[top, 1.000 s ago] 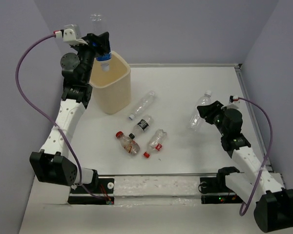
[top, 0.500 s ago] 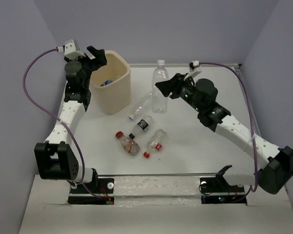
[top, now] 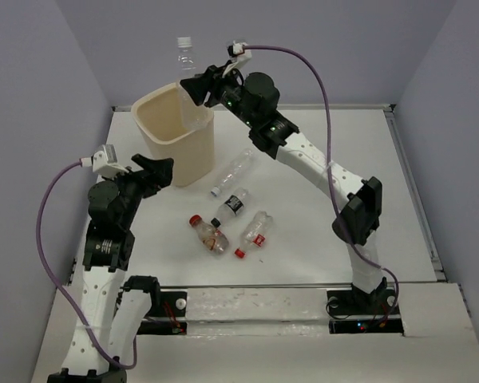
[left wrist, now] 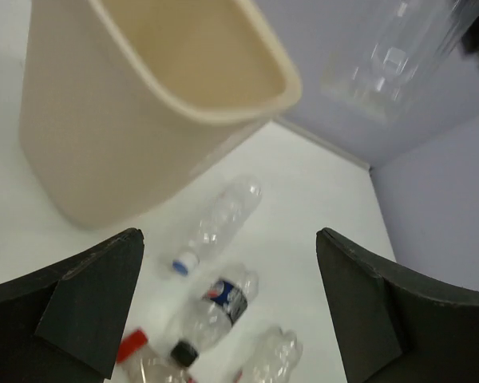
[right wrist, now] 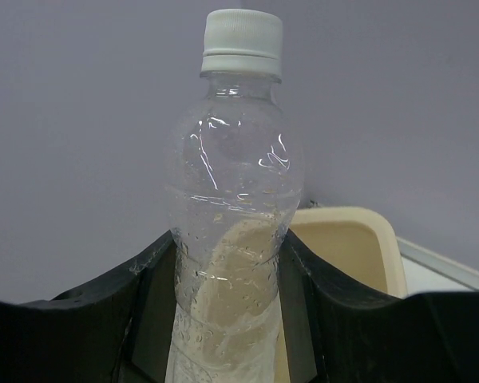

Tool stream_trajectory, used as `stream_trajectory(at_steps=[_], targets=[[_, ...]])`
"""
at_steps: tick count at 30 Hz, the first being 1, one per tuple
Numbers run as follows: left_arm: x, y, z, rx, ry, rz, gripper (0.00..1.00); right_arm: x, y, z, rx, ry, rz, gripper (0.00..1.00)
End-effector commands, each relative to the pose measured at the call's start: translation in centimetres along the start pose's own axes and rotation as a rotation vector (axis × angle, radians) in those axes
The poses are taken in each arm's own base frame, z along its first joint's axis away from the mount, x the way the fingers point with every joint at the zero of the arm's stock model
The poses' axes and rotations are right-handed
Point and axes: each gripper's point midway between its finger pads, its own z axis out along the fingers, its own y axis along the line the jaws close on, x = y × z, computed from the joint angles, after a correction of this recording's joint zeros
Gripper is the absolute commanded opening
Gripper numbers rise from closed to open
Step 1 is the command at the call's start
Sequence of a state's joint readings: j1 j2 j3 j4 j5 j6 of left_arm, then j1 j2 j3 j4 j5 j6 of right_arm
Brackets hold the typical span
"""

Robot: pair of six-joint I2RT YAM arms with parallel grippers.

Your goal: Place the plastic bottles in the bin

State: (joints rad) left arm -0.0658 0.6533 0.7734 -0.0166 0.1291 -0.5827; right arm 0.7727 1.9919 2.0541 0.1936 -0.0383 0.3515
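My left gripper should tip down and back onto the closer red-capped bottle's body, below it and to its right in the top view.
The cream bin [top: 161,159] stands at the back left. My right gripper [top: 193,88] is shut on a clear bottle with a white cap [top: 185,57] and holds it upright above the bin's far right rim. The right wrist view shows this bottle [right wrist: 231,199] between the fingers with the bin [right wrist: 359,239] behind and below. My left gripper [top: 156,169] is open and empty, high above the table off the bin's front left; its view [left wrist: 230,271] shows the bin [left wrist: 144,120]. Several bottles lie on the table: a blue-capped one [top: 233,170], a black-capped one [top: 231,206], two red-capped ones [top: 209,234] [top: 255,230].
The white table is bounded by a raised edge at the back and right [top: 399,144], with purple walls behind. The right arm [top: 319,167] stretches diagonally over the table's middle. In the left wrist view the lying bottles [left wrist: 215,307] sit just beyond the open fingers [left wrist: 88,303].
My right arm has lifted the white-capped bottle from mid-table to above the bin's rim. My left arm let a bottle go into the bin, then drew back down to the bin's front left.
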Motion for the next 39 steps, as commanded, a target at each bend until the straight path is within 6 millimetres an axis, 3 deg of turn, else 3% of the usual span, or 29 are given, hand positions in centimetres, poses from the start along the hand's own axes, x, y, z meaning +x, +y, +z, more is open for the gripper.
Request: stream_trajectory(at_steps=[1,2,3,5,7,8,9,10,11,13,14,15,18,19,20,24,25,26,28,29,30,31,32,33,34,35,36,37,39], targets=[[9.2,2.6,-4.3,-0.055,0.339,-0.11,0.99,-3.7,1.2,3.5,-0.027,-0.142,-0.079,0.32],[10.9,3.1,-5.1,-0.069,0.405,-0.132,0.99,-3.6,0.2,4.1,0.02,-0.165,-0.078,0.33],[12.3,3.2,-5.7,-0.069,0.474,-0.14,0.99,-0.2,-0.8,5.5,0.037,-0.134,-0.08,0.33],[15.1,4.0,-6.5,-0.083,0.592,-0.17,0.99,-0.6,-1.0,6.2,0.066,-0.182,-0.094,0.33],[17.0,4.6,-7.1,-0.113,0.663,-0.208,0.99,0.9,-2.2,7.0,0.087,-0.215,-0.126,0.33],[17.7,4.9,-7.2,-0.131,0.689,-0.209,0.99,1.1,-1.7,7.2,0.076,-0.243,-0.135,0.34],[18.1,5.3,-7.2,-0.155,0.697,-0.217,0.99,2.6,-2.4,7.6,0.083,-0.23,-0.166,0.36],[18.7,5.6,-7.4,-0.172,0.715,-0.221,0.99,3.5,-2.1,7.9,0.077,-0.223,-0.181,0.41],[19.4,5.7,-7.4,-0.187,0.743,-0.232,0.99,3.2,-1.7,8.0,0.058,-0.227,-0.197,0.58],[20.4,6.1,-7.6,-0.209,0.775,-0.242,0.99,4.5,-1.4,8.1,0.044,-0.191,-0.248,0.79],[20.7,6.2,-7.5,-0.21,0.779,-0.246,0.99,3.7,-0.1,7.7,0.031,-0.194,-0.266,0.86],[21.3,6.5,-7.6,-0.225,0.788,-0.25,0.99,5.3,0.2,7.5,0.021,-0.165,-0.305,0.95],[21.9,6.9,-7.4,-0.236,0.782,-0.262,0.99,3.7,1.8,5.8,-0.001,-0.152,-0.298,0.98],[22.3,7.3,-7.2,-0.251,0.77,-0.267,0.99,0.5,3.0,4.6,-0.009,-0.183,-0.28,0.98],[22.8,7.5,-7.4,-0.251,0.781,-0.264,0.99,3.0,2.1,4.6,0.001,-0.133,-0.27,0.98],[24.3,7.6,-7.1,-0.276,0.77,-0.287,0.99,2.6,1.7,-0.8,0.045,-0.092,-0.152,0.96],[25.1,7.8,-7.2,-0.291,0.778,-0.307,0.99,-0.4,2.9,-3.2,0.034,-0.132,-0.092,0.96],[25.6,7.8,-7.2,-0.294,0.781,-0.31,0.99,4.4,0.9,-5.3,0.075,-0.031,-0.077,0.96],[26.7,7.6,-6.7,-0.288,0.781,-0.311,0.99,5.8,-0.3,-8.4,0.128,0.006,-0.031,0.93],[27.3,7.8,-6.8,-0.303,0.784,-0.328,0.99,4.5,-0.1,-10.5,0.142,-0.009,0.016,0.92],[27.7,7.7,-6.3,-0.297,0.772,-0.324,0.99,9.0,-2.6,-13.1,0.226,0.088,0.028,0.88],[27.9,7.7,-6.2,-0.298,0.771,-0.326,0.99,10.1,-3.3,-14.7,0.259,0.116,0.044,0.86],[28.1,7.8,-6.0,-0.302,0.76,-0.334,0.99,9.9,-3.4,-16.4,0.277,0.116,0.091,0.85],[28.4,8.0,-6.0,-0.312,0.761,-0.331,0.99,13.1,-4.8,-18.8,0.324,0.189,0.1,0.83],[28.5,8.4,-6.0,-0.323,0.752,-0.326,0.95,14.7,-5.5,-20.5,0.365,0.237,0.124,0.83],[28.5,8.4,-5.7,-0.32,0.74,-0.328,0.91,14.4,-5.5,-21.9,0.37,0.236,0.143,0.83],[28.5,8.6,-5.7,-0.323,0.733,-0.326,0.87,17.3,-7.0,-24.7,0.435,0.31,0.144,0.83],[28.9,9.0,-5.9,-0.34,0.738,-0.321,0.79,17.4,-7.3,-26.2,0.464,0.307,0.179,0.84],[28.8,8.8,-5.4,-0.316,0.725,-0.318,0.7,19.5,-8.3,-28.8,0.514,0.357,0.205,0.89]])
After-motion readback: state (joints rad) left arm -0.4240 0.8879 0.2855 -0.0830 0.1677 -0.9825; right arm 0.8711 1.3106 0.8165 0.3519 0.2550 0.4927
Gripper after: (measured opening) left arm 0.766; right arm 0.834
